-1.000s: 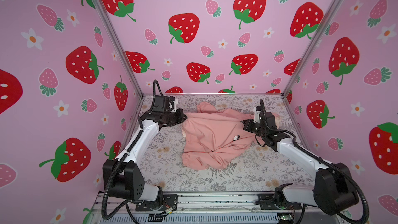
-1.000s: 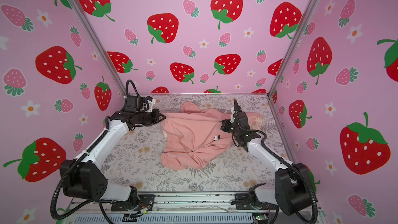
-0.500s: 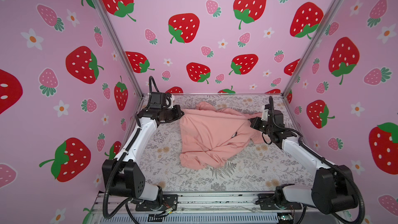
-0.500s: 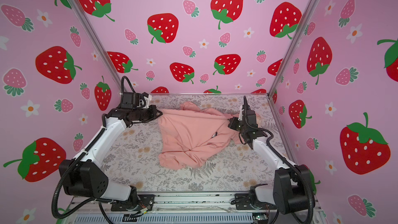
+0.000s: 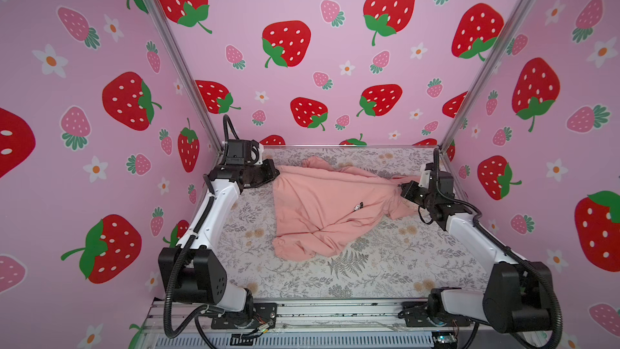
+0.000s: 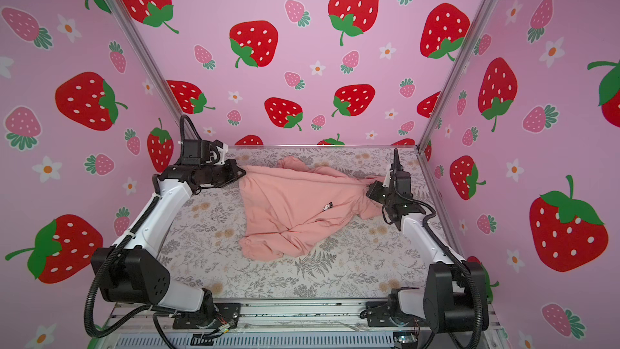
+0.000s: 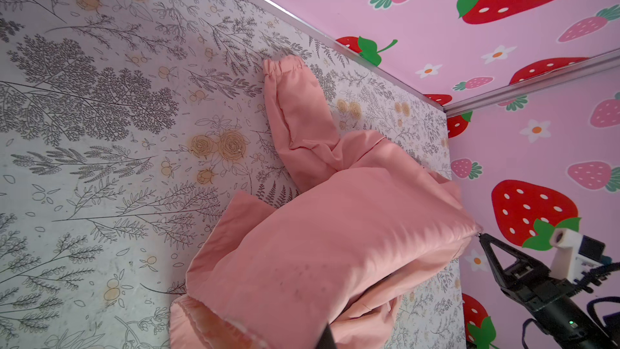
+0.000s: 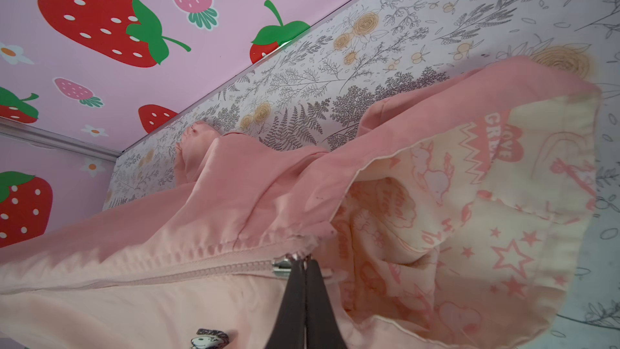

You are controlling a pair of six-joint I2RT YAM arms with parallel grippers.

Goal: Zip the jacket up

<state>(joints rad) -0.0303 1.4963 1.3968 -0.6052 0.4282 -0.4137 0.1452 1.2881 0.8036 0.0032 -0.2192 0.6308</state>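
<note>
The teeth behind the zipper pull are closed. My right gripper will next go up, then come down and back toward my base and let go of the pull above the floral tabletop.
The salmon-pink jacket hangs stretched between my two grippers above the floral table in both top views. My left gripper is shut on cloth at its far left edge; in the left wrist view only a dark fingertip shows under the jacket. My right gripper is shut on the silver zipper pull. The zipper teeth behind the slider are closed. The cream patterned lining gapes open beyond it. A small dog patch shows on the front.
Pink strawberry walls enclose the table on three sides, with metal corner posts close behind both grippers. One sleeve lies toward the back wall. The jacket's lower part droops onto the floral tabletop.
Both arms have drawn apart: the left gripper went back and left, the right gripper went right. The jacket between them is now spread out and taut.
</note>
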